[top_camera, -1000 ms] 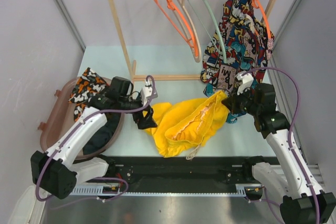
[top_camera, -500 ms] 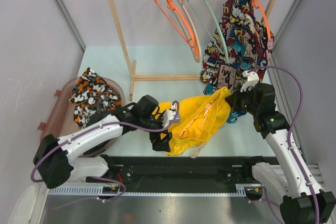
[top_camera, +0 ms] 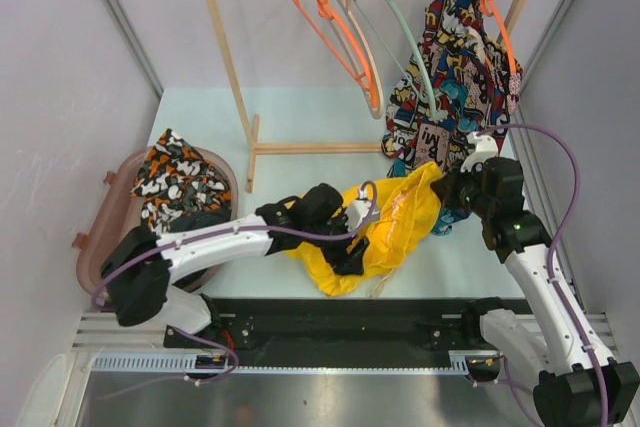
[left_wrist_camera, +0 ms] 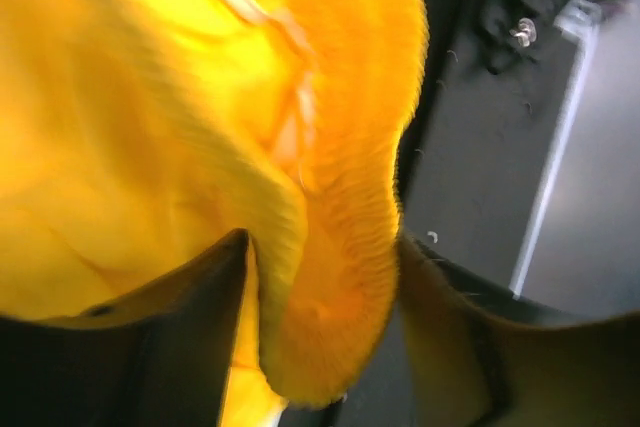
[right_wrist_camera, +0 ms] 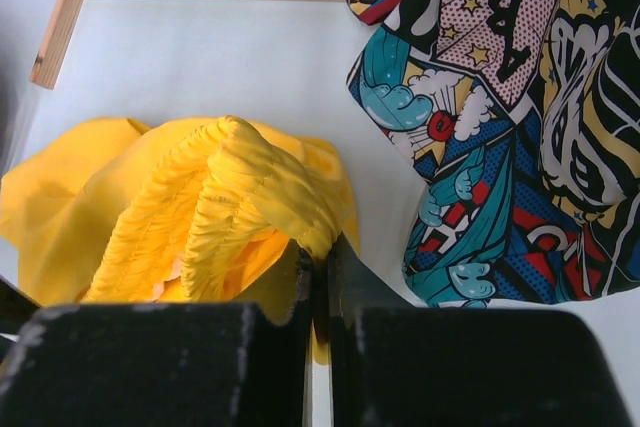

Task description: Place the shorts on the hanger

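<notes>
My right gripper needs to bring the waistband, which has its end held up bunched, down and back to the bare tabletop short of the comic-print garment next and let go of it.
The yellow shorts lie bunched on the table between my arms. My right gripper is shut on a gathered fold of their elastic waistband at the right end; the pinch shows in the right wrist view. My left gripper is over the lower middle of the shorts. In the left wrist view its fingers stand apart with a thick fold of the shorts filling the gap. The mint-green hanger hangs empty on the rail at the back.
A comic-print garment hangs on an orange hanger right of the mint one and reaches the table. An orange hanger and a beige one hang to its left. Wooden rack. Basket with patterned cloth at left.
My left arm has swept right from beside the basket onto the shorts. The shorts have been pushed into a tighter heap. My right gripper has kept its hold and barely moved.
</notes>
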`<state>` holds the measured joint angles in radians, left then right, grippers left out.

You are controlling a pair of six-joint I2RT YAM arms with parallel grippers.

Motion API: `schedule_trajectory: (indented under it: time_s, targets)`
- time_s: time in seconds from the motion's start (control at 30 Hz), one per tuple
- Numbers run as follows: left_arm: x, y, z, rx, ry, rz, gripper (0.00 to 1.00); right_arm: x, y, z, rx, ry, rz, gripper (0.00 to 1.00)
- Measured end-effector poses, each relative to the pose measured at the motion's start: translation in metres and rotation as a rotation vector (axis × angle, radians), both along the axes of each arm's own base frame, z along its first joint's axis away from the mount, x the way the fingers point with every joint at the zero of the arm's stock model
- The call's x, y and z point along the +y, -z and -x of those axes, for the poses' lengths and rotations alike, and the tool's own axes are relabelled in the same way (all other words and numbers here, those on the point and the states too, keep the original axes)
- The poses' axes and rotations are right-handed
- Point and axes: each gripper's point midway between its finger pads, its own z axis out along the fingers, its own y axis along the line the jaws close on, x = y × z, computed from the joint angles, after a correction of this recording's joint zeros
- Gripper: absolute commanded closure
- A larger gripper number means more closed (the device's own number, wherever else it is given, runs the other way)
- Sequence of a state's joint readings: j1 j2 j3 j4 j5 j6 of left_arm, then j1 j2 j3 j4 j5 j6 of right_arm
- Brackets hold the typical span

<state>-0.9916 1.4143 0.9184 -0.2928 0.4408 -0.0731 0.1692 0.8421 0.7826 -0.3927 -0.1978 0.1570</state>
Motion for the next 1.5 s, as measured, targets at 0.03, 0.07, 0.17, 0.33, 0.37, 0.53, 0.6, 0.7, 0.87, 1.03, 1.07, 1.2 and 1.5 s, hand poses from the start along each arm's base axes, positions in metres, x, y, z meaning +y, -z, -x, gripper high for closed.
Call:
schedule_trajectory:
  time_s: [0.03,0.07,0.17,0.33,0.37,0.53,0.6,0.7,0.87,1.03,1.07,1.2,1.5]
  targets:
    - [-0.003,0.001,-0.008,0.001,-0.02,-0.007,0.65,0.0,-0.001,0.0,-0.002,0.0,-0.001,1.0]
    - [-0.005,0.002,-0.016,0.003,-0.038,-0.014,0.79,0.0,-0.001,0.0,-0.005,0.0,-0.001,1.0]
    - [0.004,0.004,-0.038,0.012,-0.08,-0.041,1.0,0.0,-0.006,0.002,-0.024,-0.002,-0.004,1.0]
    - [0.033,-0.034,-0.059,-0.039,-0.044,-0.032,1.0,0.002,-0.029,0.013,-0.112,-0.043,-0.006,1.0]
    - [0.04,-0.052,-0.06,-0.067,-0.026,-0.019,1.0,0.004,-0.035,0.016,-0.132,-0.055,-0.008,1.0]
    - [0.081,-0.163,-0.077,-0.299,0.003,0.084,1.0,0.013,-0.103,0.029,-0.309,-0.139,-0.019,1.0]
    - [0.097,-0.209,-0.087,-0.418,-0.008,0.114,1.0,0.018,-0.138,0.037,-0.397,-0.179,-0.026,1.0]
    - [0.113,-0.276,-0.084,-0.616,0.025,0.153,1.0,0.027,-0.195,0.054,-0.539,-0.252,-0.036,1.0]
    - [0.131,-0.35,-0.062,-0.84,0.069,0.199,1.0,0.036,-0.268,0.089,-0.729,-0.361,-0.031,1.0]
    - [0.137,-0.359,-0.055,-0.892,0.086,0.192,1.0,0.043,-0.274,0.097,-0.763,-0.433,0.012,1.0]
    - [0.137,-0.349,-0.056,-0.883,0.091,0.181,1.0,0.045,-0.266,0.09,-0.741,-0.444,0.024,1.0]
    - [0.136,-0.277,-0.067,-0.774,0.101,0.095,1.0,0.05,-0.21,0.055,-0.627,-0.469,0.075,1.0]
    - [0.141,-0.056,-0.088,-0.483,0.108,-0.147,1.0,0.061,0.013,0.039,-0.272,-0.68,0.258,1.0]
